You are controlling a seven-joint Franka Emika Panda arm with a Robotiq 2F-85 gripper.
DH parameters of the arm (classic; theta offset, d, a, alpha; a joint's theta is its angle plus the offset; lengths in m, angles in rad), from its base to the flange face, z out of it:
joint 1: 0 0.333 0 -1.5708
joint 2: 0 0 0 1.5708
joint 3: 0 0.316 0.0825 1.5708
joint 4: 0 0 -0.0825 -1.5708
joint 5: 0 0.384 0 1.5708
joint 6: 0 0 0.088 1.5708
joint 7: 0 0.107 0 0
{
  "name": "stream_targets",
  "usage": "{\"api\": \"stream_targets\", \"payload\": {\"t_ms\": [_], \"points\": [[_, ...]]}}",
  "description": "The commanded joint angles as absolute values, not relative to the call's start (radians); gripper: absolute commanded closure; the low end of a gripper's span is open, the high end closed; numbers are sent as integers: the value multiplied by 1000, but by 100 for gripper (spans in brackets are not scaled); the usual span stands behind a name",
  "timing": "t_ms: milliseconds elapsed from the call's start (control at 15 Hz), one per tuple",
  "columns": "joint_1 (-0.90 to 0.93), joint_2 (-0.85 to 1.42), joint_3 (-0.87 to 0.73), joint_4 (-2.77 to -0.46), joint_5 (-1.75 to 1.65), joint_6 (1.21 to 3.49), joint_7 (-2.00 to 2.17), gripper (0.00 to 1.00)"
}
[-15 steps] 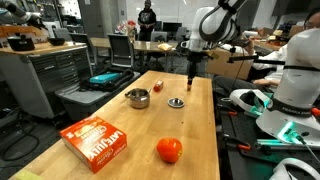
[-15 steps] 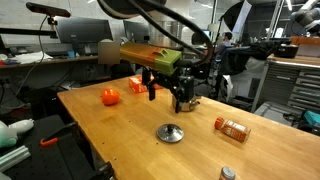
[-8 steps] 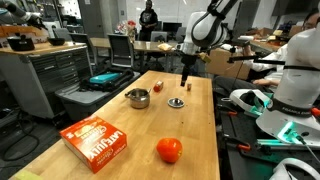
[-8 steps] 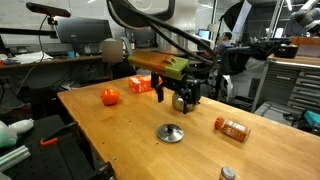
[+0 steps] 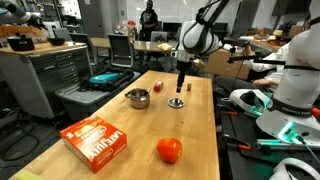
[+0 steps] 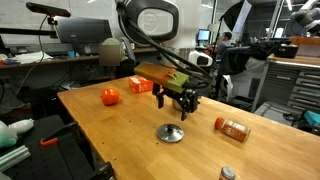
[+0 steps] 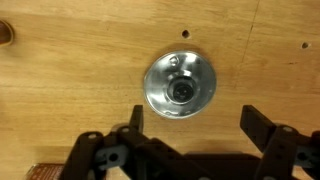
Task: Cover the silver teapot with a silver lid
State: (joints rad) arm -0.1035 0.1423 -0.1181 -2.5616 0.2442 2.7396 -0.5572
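The gripper lowers its open fingers to either side of the silver lid's knob (image 6: pixel 170 130) (image 7: pixel 181 91) next and closes, since the knob stands below and points up between them.
The silver lid (image 7: pixel 180 85) lies flat on the wooden table, knob up, and shows in both exterior views (image 5: pixel 177 102) (image 6: pixel 170 133). The silver teapot (image 5: pixel 138 98) stands uncovered a short way from the lid; the arm hides most of it in the exterior view taken from the other side. My gripper (image 7: pixel 198 125) hangs above the table, open and empty. In the wrist view the lid sits just ahead of the fingertips (image 7: pixel 136 118), slightly toward one side. The gripper also shows in both exterior views (image 5: pixel 181 86) (image 6: pixel 180 108), a little above the lid.
A red tomato (image 5: pixel 169 150) and an orange box (image 5: pixel 97 141) lie nearer the front of the table. A small jar sits behind the lid. An orange-labelled bottle (image 6: pixel 233 128) lies on its side near the lid.
The gripper has moved across the table toward the lid and come a little lower; it stays open. The lid and teapot have not moved.
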Motion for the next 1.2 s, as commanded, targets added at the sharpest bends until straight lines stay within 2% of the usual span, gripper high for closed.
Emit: {"api": "stream_targets", "payload": {"t_ms": [0, 1133], "points": [[-161, 197, -70, -2518, 261, 2756, -587, 0], [-259, 320, 36, -2449, 249, 2739, -591, 0]]}}
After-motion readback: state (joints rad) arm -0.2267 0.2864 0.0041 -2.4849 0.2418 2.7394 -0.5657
